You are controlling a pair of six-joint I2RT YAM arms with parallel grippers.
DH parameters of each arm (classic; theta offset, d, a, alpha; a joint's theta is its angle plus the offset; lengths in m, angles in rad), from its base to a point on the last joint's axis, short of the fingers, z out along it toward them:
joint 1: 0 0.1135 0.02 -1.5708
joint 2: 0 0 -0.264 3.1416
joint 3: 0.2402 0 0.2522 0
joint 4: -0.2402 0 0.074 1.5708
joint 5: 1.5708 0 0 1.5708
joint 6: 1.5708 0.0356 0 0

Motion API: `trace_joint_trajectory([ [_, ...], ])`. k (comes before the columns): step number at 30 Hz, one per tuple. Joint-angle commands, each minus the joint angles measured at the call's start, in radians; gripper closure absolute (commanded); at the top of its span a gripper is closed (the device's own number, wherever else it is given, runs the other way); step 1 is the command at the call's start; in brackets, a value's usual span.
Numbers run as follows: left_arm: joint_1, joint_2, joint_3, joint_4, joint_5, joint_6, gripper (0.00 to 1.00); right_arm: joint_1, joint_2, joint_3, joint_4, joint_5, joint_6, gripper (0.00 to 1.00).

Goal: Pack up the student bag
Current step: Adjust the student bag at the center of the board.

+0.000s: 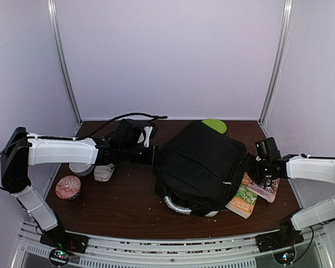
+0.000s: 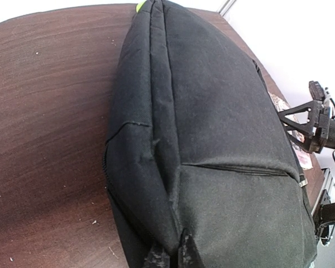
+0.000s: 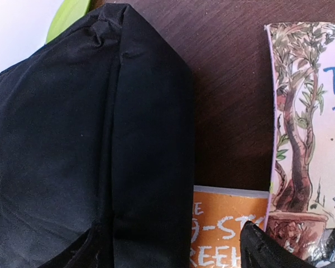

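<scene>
My left gripper should lift the fold, pull it back, then lower and release it, as the table is bare below the gripper and nearer my base.
The student bag (image 1: 204, 164), a big black fabric backpack, lies flat on the middle of the table with its grey handle (image 1: 176, 205) towards the near edge. My left gripper (image 2: 170, 259) is at the bag's left edge, shut on a raised fold of its fabric. My right gripper (image 3: 170, 251) is at the bag's right edge and stands open. Its fingers (image 3: 268, 248) are wide apart, with the bag's side seam (image 3: 151, 167) lying between them. It also shows in the left wrist view as the right gripper (image 2: 315, 120), just beyond the bag.
An orange book (image 1: 243, 201) lies partly under the bag's right side, and an illustrated book (image 1: 262, 190) lies clear of the bag, to its right. A green object (image 1: 215, 125) sits behind the bag. At the left are a pink patterned round thing (image 1: 68, 187), a white cup (image 1: 81, 167) and a black cable (image 1: 131, 117).
</scene>
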Motion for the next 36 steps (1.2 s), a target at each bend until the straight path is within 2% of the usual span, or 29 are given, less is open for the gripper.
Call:
trace_joint_trajectory([
  [1, -0.022, -0.034, 0.019, 0.107, -0.021, 0.006, 1.0, -0.018, 0.065, -0.011, 0.158, -0.074, 0.065, 0.25],
  [3, -0.029, -0.041, 0.016, 0.102, -0.029, 0.012, 1.0, -0.018, 0.102, -0.006, 0.233, -0.138, 0.068, 0.38],
  [5, -0.038, -0.05, 0.018, 0.09, -0.046, 0.022, 1.0, -0.018, 0.128, 0.026, 0.275, -0.195, 0.061, 0.6],
  [8, -0.05, -0.072, 0.028, 0.062, -0.076, 0.039, 1.0, -0.013, 0.149, 0.12, 0.243, -0.229, 0.01, 0.89],
  [10, -0.062, -0.098, 0.036, 0.044, -0.106, 0.052, 1.0, -0.001, 0.143, 0.196, 0.181, -0.221, -0.042, 1.0],
  [17, -0.12, -0.211, 0.04, 0.002, -0.238, 0.062, 1.0, 0.095, 0.229, 0.529, 0.03, -0.277, -0.239, 1.0],
  [26, -0.228, -0.305, -0.024, -0.009, -0.436, -0.019, 1.0, 0.241, 0.464, 0.885, -0.062, -0.319, -0.358, 1.0],
  [32, -0.287, -0.274, -0.088, -0.013, -0.507, -0.152, 1.0, 0.336, 0.671, 1.114, -0.19, -0.301, -0.422, 1.0],
  [36, -0.306, -0.205, -0.094, -0.034, -0.496, -0.208, 1.0, 0.371, 0.765, 1.192, -0.259, -0.272, -0.449, 0.99],
])
